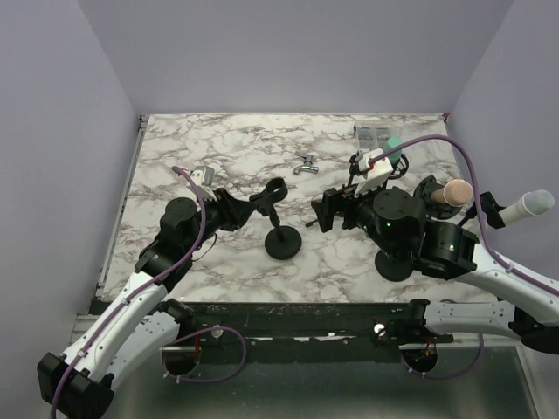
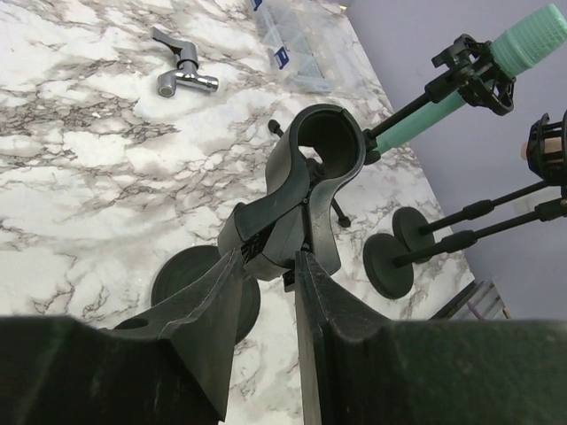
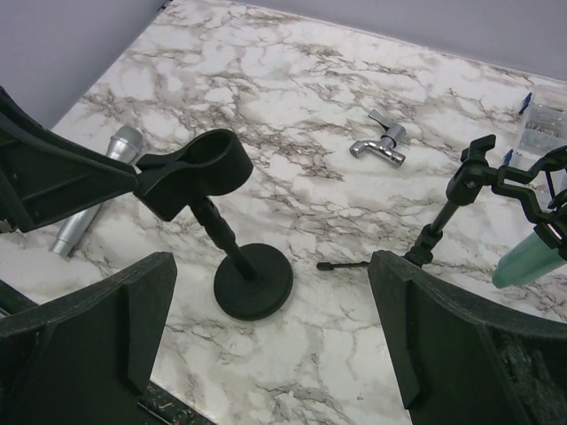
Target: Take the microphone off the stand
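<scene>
I should move my right gripper outward and across to close around the green microphone's head (image 1: 394,147), because the head stands outward and to the gripper's right in the top view.
The black desk stand (image 1: 283,243) stands mid-table, and its clip (image 1: 272,192) is empty. In the left wrist view the clip's ring (image 2: 328,137) holds nothing. My left gripper (image 1: 238,209) is shut on the clip's lower body (image 2: 275,232), with a finger on each side. A silver microphone (image 3: 93,186) lies flat on the marble behind my left gripper, seen only in the right wrist view. My right gripper (image 1: 325,211) is wide open and empty, and hovers to the right of the stand (image 3: 252,283).
Other stands are at the right: one with a green microphone (image 1: 397,147), one with a beige one (image 1: 456,192) and one with a white one (image 1: 533,205). A metal tap handle (image 1: 304,164) and a clear box (image 1: 374,135) lie at the back.
</scene>
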Tool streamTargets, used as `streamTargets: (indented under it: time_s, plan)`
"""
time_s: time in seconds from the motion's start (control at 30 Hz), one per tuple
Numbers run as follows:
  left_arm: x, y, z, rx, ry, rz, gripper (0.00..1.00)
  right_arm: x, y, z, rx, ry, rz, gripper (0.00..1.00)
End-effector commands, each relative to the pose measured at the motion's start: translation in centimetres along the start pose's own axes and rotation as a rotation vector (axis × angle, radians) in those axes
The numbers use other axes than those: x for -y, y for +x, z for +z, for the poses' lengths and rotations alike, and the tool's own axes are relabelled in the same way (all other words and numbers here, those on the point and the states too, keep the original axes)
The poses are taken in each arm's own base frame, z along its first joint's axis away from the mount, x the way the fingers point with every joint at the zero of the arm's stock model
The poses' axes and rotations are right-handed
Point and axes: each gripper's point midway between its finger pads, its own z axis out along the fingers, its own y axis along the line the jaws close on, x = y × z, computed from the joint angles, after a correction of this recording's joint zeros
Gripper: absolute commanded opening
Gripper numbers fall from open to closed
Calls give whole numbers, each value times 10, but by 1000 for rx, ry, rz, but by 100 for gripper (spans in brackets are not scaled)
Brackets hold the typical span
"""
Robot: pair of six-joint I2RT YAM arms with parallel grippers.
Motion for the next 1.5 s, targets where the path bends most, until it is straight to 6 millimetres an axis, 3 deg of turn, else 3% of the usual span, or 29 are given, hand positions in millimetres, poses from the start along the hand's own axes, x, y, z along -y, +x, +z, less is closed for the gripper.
streamTargets:
  time_s: [0.0,0.4,0.47,0.53,0.63,0.73,0.83,0.97,1.07,1.23,1.33,1.47]
  plan:
    - [10,-20,-1,19,4,46,0,7,-10,-4,25,30,0,100]
    - [25,-14,3,-61,55,33,1,12,-10,-8,37,32,8,100]
    - [30,-13,0,-84,73,38,16,14,-11,-9,41,40,8,100]
    - [36,-16,-5,-94,88,50,44,17,-14,-11,44,51,3,100]
    - [43,-27,-14,-82,95,107,70,24,-22,-14,44,90,-4,100]
    - [55,-51,-25,-47,105,208,85,34,-29,-14,36,163,-24,100]
    - [69,-81,-35,-4,101,317,93,52,-39,-16,35,290,-62,100]
    - [82,-109,-41,38,102,427,98,75,-55,-19,40,481,-128,100]
    - [82,-117,-38,72,99,497,99,90,-67,-21,55,600,-176,100]
    - [57,-100,-30,49,50,547,99,124,-72,8,-22,634,-157,100]
    - [51,-87,-30,43,71,561,99,139,-67,28,-99,662,-166,100]
    - [55,-85,-34,68,102,575,99,154,-69,44,-136,707,-155,100]
